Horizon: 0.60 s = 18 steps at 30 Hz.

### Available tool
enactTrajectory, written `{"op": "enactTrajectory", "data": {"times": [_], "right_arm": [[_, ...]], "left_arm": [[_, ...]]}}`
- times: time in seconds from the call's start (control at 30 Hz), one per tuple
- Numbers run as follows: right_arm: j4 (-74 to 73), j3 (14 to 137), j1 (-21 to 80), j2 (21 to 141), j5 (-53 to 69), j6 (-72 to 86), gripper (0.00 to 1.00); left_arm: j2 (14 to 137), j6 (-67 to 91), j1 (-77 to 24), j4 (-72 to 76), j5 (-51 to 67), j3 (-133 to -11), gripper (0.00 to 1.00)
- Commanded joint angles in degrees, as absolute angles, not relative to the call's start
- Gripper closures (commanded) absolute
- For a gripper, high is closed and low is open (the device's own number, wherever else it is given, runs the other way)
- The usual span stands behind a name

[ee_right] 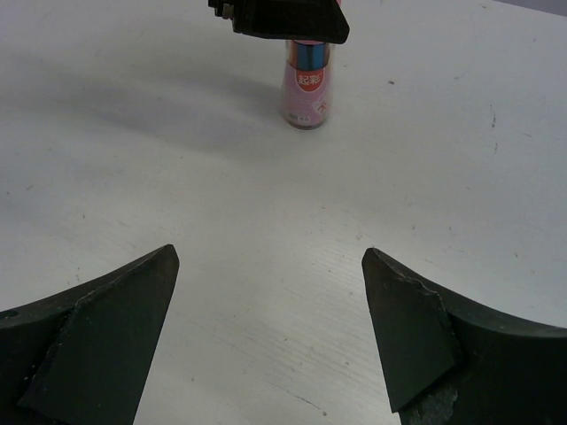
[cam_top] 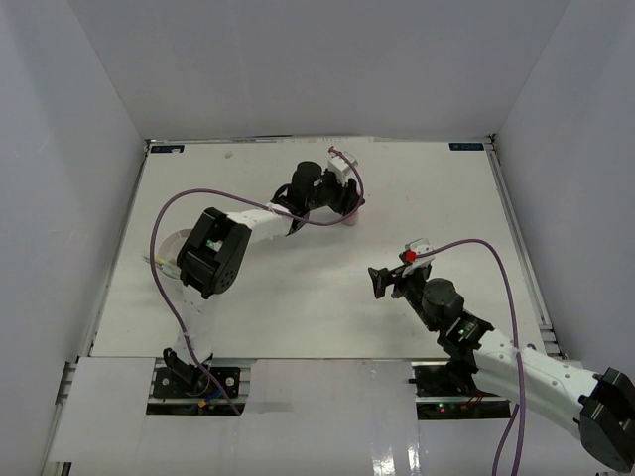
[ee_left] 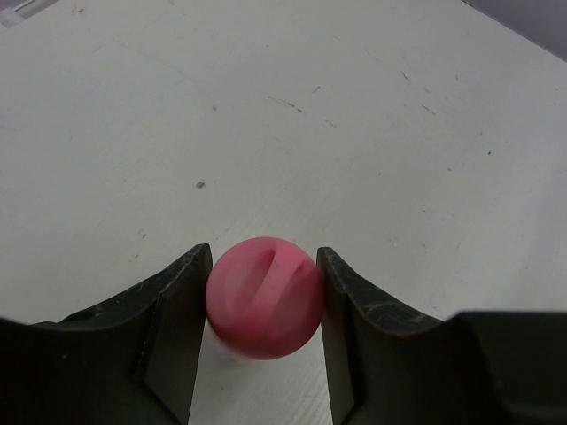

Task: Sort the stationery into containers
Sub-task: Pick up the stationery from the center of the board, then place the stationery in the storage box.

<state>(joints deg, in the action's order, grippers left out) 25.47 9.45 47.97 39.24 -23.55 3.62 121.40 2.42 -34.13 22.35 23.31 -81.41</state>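
I should lift the cylinder (cam_top: 354,221) with my left gripper, swing back over the white bowl (cam_top: 171,240) and let the cylinder go inside, since the bowl is to its left in the top view.
A stubby pink cylinder (ee_left: 264,297) stands upright on the white table, far of centre. My left gripper (ee_left: 263,254) is shut on its rounded cap, a finger touching each side. From above, the left gripper (cam_top: 347,203) hides most of the pink cylinder (cam_top: 354,221). The right wrist view shows the cylinder (ee_right: 306,93) with its printed label, under the left gripper's dark fingers (ee_right: 279,18). My right gripper (cam_top: 382,281) is open over bare table at centre right, and nothing lies between the jaws of the right gripper (ee_right: 270,254). The white bowl (cam_top: 171,240) sits at the left, partly behind my left arm.
Thin pens (cam_top: 159,263) poke out beside the bowl at the left edge. Tall white walls (cam_top: 79,149) close in the table on three sides. A purple cable (cam_top: 189,198) loops over the left arm.
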Motion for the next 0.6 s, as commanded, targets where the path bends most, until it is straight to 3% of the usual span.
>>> {"op": "enactTrajectory", "data": {"times": [0.0,0.33,0.57], "right_arm": [[28.5,9.8,47.6,39.3,-23.3,3.3,0.09],[28.7,9.6,47.6,38.5,-22.9,3.5,0.09],[28.7,9.3,47.6,37.6,-21.8,3.7,0.09]], "left_arm": [[120.0,1.1,-34.9,23.1,23.6,-82.4,0.46],[108.4,3.2,-34.9,25.3,16.4,-75.8,0.7],[94.0,4.1,-34.6,7.0,-7.8,-76.8,0.75]]}}
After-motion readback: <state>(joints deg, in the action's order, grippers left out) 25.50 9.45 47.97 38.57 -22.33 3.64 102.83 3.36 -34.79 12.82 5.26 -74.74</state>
